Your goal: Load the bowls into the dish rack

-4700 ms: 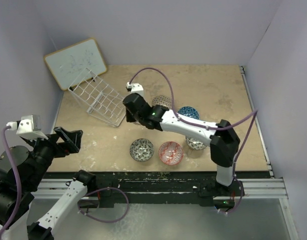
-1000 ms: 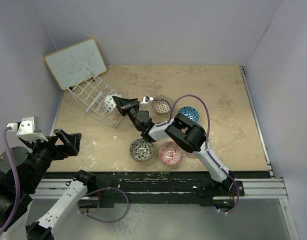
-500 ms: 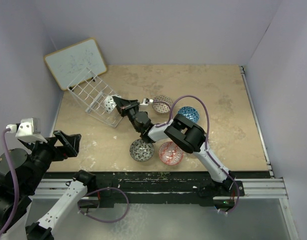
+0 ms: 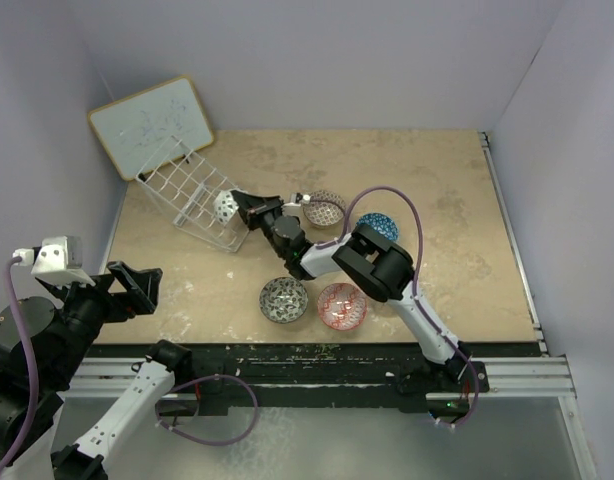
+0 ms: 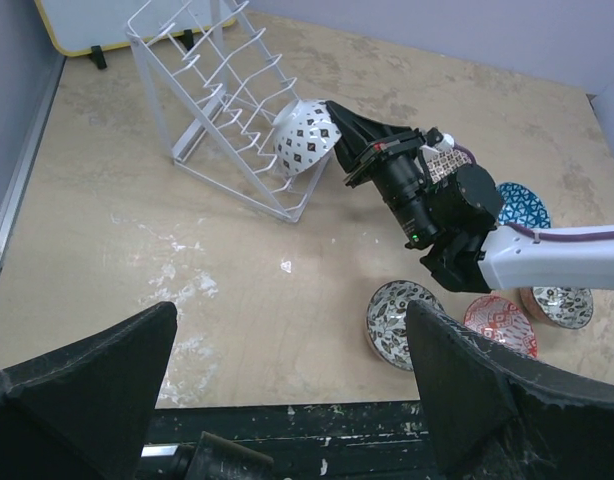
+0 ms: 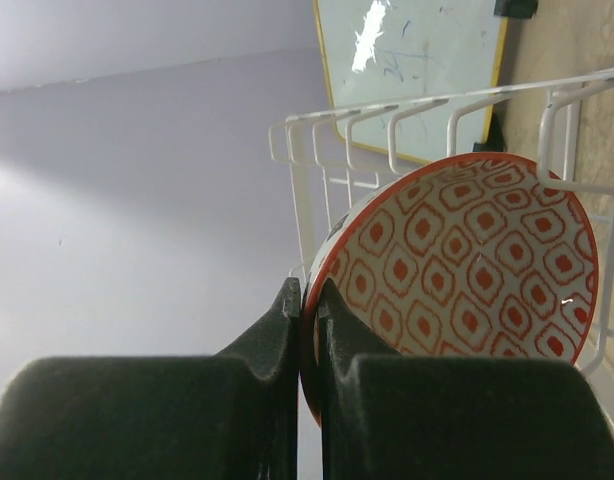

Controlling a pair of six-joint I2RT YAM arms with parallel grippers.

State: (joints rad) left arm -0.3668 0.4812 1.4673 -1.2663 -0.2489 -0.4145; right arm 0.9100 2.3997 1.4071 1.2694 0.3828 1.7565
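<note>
My right gripper holds the bowl's rim, and the bowl rests sideways among wires. Next it should tug the bowl a little, dragging the rack (image 4: pixel 229 212) (image 6: pixel 577 185) along, then ease back slightly and let go of the bowl's rim.
My right gripper (image 6: pixel 307 292) is shut on the rim of a bowl (image 6: pixel 467 290) with a red-orange diamond pattern inside and a black-and-white outside. It holds the bowl (image 4: pixel 225 207) on its side against the wires at the near right end of the white dish rack (image 4: pixel 187 190). On the table lie a grey bowl (image 4: pixel 284 299), a red bowl (image 4: pixel 341 305), a blue bowl (image 4: pixel 376 227) and a dark patterned bowl (image 4: pixel 325 208). A further bowl (image 5: pixel 560 303) shows beside the right arm. My left gripper (image 5: pixel 287 390) hangs open and empty above the table's near left edge.
A wood-framed whiteboard (image 4: pixel 152 122) leans at the back left, just behind the rack. The right arm (image 4: pixel 387 265) stretches across the middle of the table over the bowls. Purple walls close in the left and back sides.
The right arm has carried the bowl from the table's middle to the rack. Over the last second it edged slightly right there. The left arm has barely moved.
</note>
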